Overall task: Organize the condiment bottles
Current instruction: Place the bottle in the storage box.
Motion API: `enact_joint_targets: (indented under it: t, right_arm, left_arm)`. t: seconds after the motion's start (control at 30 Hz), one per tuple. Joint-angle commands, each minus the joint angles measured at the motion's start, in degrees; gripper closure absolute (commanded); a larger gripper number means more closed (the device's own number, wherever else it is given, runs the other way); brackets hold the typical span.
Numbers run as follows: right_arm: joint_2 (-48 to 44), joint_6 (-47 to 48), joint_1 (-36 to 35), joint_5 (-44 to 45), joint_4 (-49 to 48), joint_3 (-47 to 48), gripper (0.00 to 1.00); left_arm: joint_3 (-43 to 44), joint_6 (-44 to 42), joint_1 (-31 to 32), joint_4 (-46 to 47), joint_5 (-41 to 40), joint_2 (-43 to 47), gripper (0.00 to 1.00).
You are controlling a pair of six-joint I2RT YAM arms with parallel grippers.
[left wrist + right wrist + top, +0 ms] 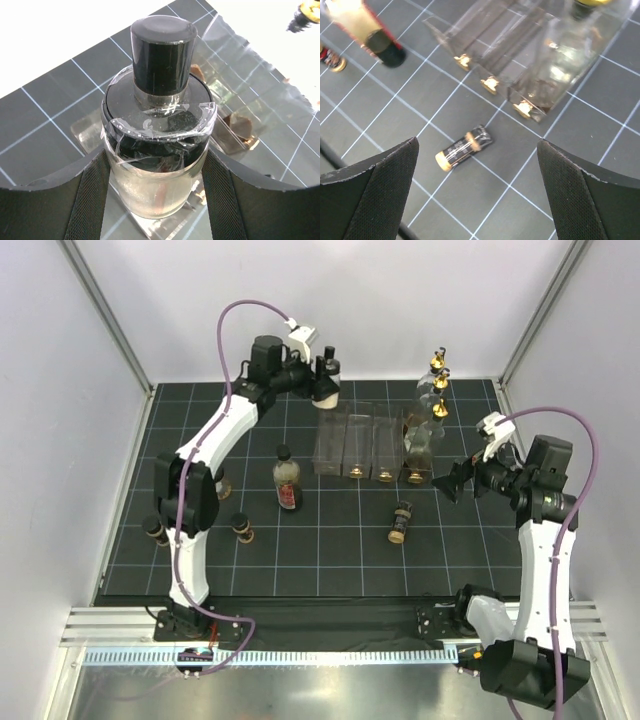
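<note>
My left gripper lowers next onto the far end of the rack's section [331, 423] [90, 131] nearest the red-labelled bottle and releases the pale glass bottle there, as that spot is empty.
My left gripper [322, 392] is shut on a pale glass bottle with a black cap [329, 368], held above the back left end of the clear rack [372, 445]. In the left wrist view the bottle [157, 150] sits between both fingers [85, 200], and the gripper [156, 197] is over the rack [235, 135]. Tall clear bottles with gold spouts [437, 390] stand in the rack's right compartment. A red-labelled bottle [287, 480] stands left of the rack. A small brown bottle [401, 522] lies on the mat. My right gripper [455, 480] is open and empty, above that lying bottle [464, 146].
Small brown bottles stand at the left: one at the mat's edge [155, 530], one nearer the middle [242, 528], one partly behind my left arm [222, 487]. The right wrist view shows the rack [510, 65] and the red-labelled bottle [370, 30]. White walls enclose the black grid mat [330, 560].
</note>
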State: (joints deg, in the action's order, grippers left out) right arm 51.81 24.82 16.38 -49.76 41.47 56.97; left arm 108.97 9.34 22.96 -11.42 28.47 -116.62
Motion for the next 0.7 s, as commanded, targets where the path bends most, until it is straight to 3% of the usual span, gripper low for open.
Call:
enact_joint_targets:
  t: [0.0, 0.27, 0.67]
  right_arm:
    - [1.0, -3.3, 2.6, -2.3, -7.7, -1.6, 0.0]
    - [2.3, -5.8, 8.0, -3.5, -12.5, -5.5, 0.0]
    - [3.6, -5.7, 9.9, -4.4, -12.8, -6.4, 0.0]
  left_arm:
    - [6.0, 1.6, -1.9, 9.6, 8.2, -2.3, 1.0]
    - [8.6, 2.0, -3.3, 16.1, 13.1, -9.8, 1.0]
    - [7.5, 2.5, -3.4, 27.2, 14.8, -16.7, 1.0]
